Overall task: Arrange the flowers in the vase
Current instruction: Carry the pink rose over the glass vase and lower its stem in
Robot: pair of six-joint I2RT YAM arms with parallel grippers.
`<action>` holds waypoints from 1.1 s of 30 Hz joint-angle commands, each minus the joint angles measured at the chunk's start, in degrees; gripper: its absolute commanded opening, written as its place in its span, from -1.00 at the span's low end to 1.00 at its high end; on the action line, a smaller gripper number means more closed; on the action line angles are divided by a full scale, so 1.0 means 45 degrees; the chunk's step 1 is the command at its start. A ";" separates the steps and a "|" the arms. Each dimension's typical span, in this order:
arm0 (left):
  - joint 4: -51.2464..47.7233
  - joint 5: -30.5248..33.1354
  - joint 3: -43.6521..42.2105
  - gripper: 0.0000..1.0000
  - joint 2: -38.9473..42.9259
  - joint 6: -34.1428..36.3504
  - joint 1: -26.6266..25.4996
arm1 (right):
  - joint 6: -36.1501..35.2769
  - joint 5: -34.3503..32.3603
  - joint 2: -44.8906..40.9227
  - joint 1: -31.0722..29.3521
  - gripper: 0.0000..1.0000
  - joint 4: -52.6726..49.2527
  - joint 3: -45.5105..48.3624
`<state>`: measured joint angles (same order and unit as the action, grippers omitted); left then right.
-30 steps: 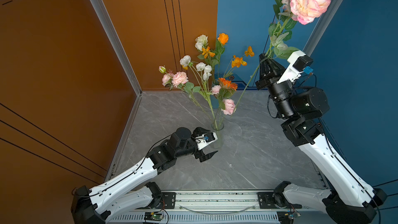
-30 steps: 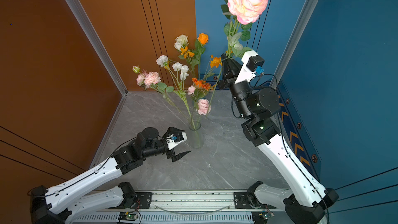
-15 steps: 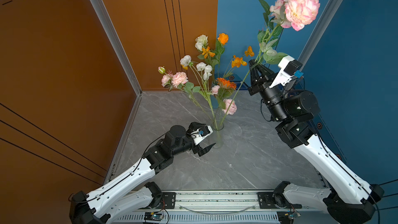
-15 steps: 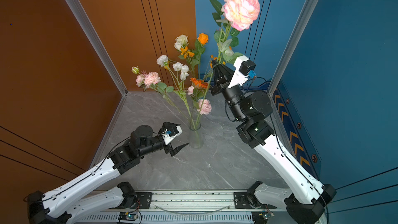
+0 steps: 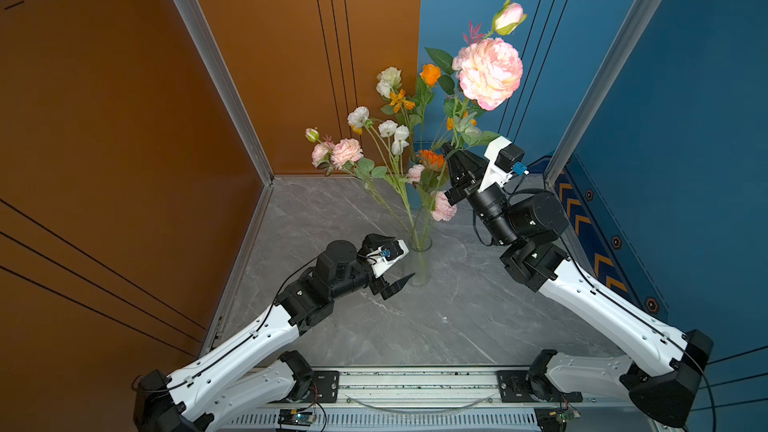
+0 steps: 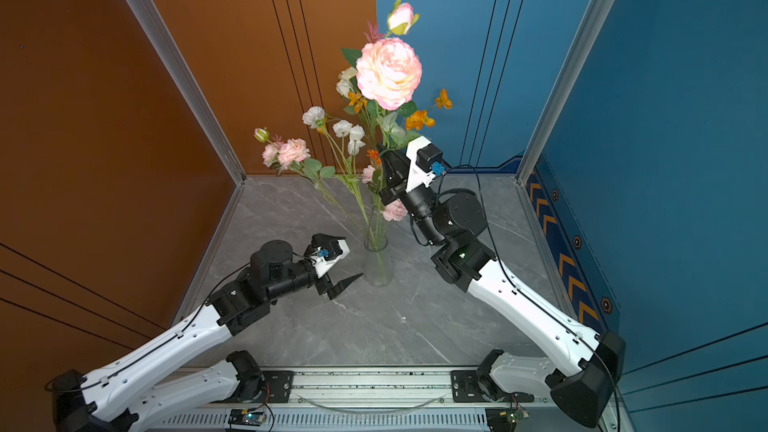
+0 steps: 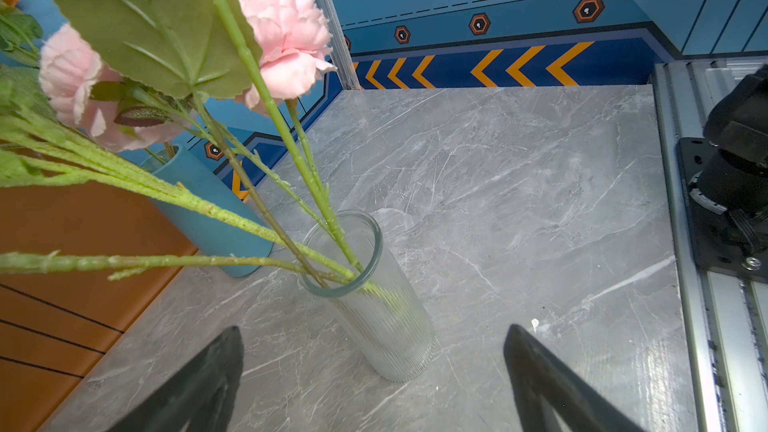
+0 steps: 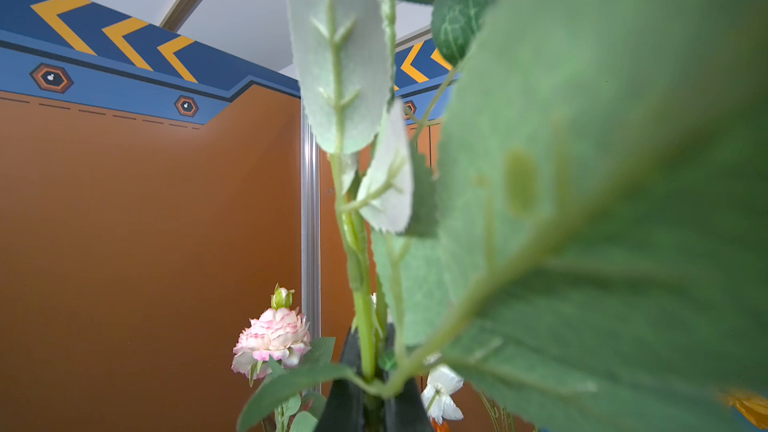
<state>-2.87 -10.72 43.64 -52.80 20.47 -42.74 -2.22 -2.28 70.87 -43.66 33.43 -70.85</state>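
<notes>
My right gripper lowers the pink flower's stem toward the vase opening (image 5: pixel 421 242) next and releases it there, since that opening lies below the gripper.
A clear ribbed glass vase (image 5: pixel 419 261) (image 6: pixel 377 263) (image 7: pixel 376 305) stands mid-table. It holds several flowers (image 5: pixel 395 130) (image 6: pixel 349 135) with orange, white and pink blossoms on thin green stems (image 7: pixel 316 184). My right gripper (image 5: pixel 446 150) (image 6: pixel 384 152) (image 8: pixel 370 403) is raised above the vase, shut on the stem of a large pink flower (image 5: pixel 490 72) (image 6: pixel 388 72). Whether that stem's lower end is in the vase mouth I cannot tell. My left gripper (image 5: pixel 404 257) (image 6: pixel 353 256) (image 7: pixel 374 330) is open and empty, its fingers near the vase without touching it.
A teal cylinder (image 7: pixel 208 209) stands behind the vase against the back wall. Orange and blue walls close in the grey marble table (image 5: pixel 478 317) on three sides. A metal rail (image 5: pixel 415 384) with both arm bases runs along the front edge.
My right gripper has carried the large pink flower left and down, in over the bouquet and vase. My left gripper has barely moved and stayed open.
</notes>
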 commanded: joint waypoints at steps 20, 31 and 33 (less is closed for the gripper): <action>0.0009 -0.0115 -0.0163 0.96 0.0463 0.0012 0.0397 | -0.1982 0.1191 0.1127 -0.1319 -1.00 0.0077 0.2183; -0.0079 -0.0196 -0.0145 0.96 0.0315 0.0041 0.0397 | -0.1596 -0.0016 0.1226 -0.1430 -1.00 0.1181 0.4013; -0.0083 -0.0196 -0.0128 0.96 0.0295 0.0058 0.0396 | -0.1587 -0.0068 0.1203 -0.1428 -1.00 0.1187 0.4118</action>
<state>-2.96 -10.72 43.59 -51.46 20.51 -41.52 -10.70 -0.82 77.25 -49.63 36.25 -53.36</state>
